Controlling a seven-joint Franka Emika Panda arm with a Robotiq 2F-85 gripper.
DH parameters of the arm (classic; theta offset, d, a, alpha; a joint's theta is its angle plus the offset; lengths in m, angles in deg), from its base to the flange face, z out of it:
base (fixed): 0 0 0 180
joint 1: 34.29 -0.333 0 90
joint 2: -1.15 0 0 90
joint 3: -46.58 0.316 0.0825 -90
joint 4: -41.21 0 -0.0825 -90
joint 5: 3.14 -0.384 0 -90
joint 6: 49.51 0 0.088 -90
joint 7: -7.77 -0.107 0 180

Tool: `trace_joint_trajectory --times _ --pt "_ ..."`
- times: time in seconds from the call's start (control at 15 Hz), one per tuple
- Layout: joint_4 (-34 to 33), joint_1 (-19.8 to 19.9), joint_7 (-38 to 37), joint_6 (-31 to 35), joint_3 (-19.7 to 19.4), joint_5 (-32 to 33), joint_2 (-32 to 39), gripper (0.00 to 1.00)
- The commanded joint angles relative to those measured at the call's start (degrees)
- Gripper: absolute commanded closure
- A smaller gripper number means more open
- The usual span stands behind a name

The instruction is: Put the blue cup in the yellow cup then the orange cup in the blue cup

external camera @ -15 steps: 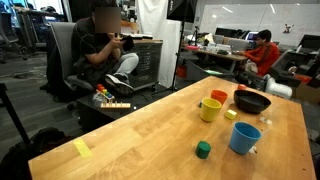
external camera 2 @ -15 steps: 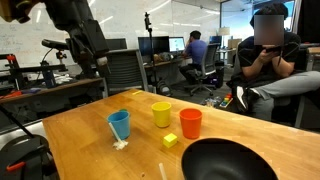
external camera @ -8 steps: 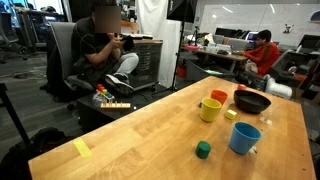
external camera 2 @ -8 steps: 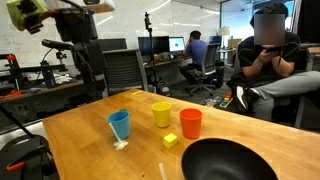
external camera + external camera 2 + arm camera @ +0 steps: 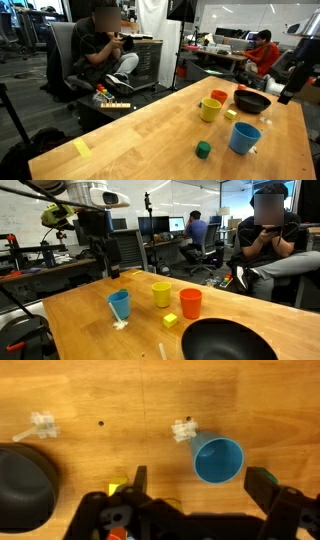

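Observation:
The open gripper next needs to lower its fingers around the edge of the blue cup's rim facing the black bowl, one inside and one outside, as the blue cup stands below the gripper with its opening facing up.
The blue cup (image 5: pixel 120 305) stands upright on the wooden table, apart from the others; it also shows in an exterior view (image 5: pixel 244 138) and open-mouthed in the wrist view (image 5: pixel 217 460). The yellow cup (image 5: pixel 161 294) (image 5: pixel 209 109) and the orange cup (image 5: pixel 190 303) (image 5: pixel 218 97) stand side by side, both empty. My gripper (image 5: pixel 108 270) hangs open and empty above the table's far edge, behind the blue cup. In the wrist view its fingers (image 5: pixel 200 485) straddle the space just below the blue cup.
A wide black bowl (image 5: pixel 225 340) (image 5: pixel 252 101) (image 5: pixel 22 485) sits next to the cups. There are also a small yellow block (image 5: pixel 170 321), a green cylinder (image 5: pixel 203 150), a yellow note (image 5: pixel 81 148) and white plastic bits (image 5: pixel 183 430). People sit beyond the table.
My arm has swung in over the table and the gripper has come down behind the blue cup. The cups have not moved.

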Motion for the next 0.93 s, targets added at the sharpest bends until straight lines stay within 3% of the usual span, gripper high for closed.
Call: trace_joint_trajectory --times 0.0,0.87 --pt "-3.5 -0.3 -0.2 2.6 0.4 -2.3 6.3 0.00" --pt "-7.3 -0.1 -0.5 7.4 4.8 -5.8 18.9 0.00"
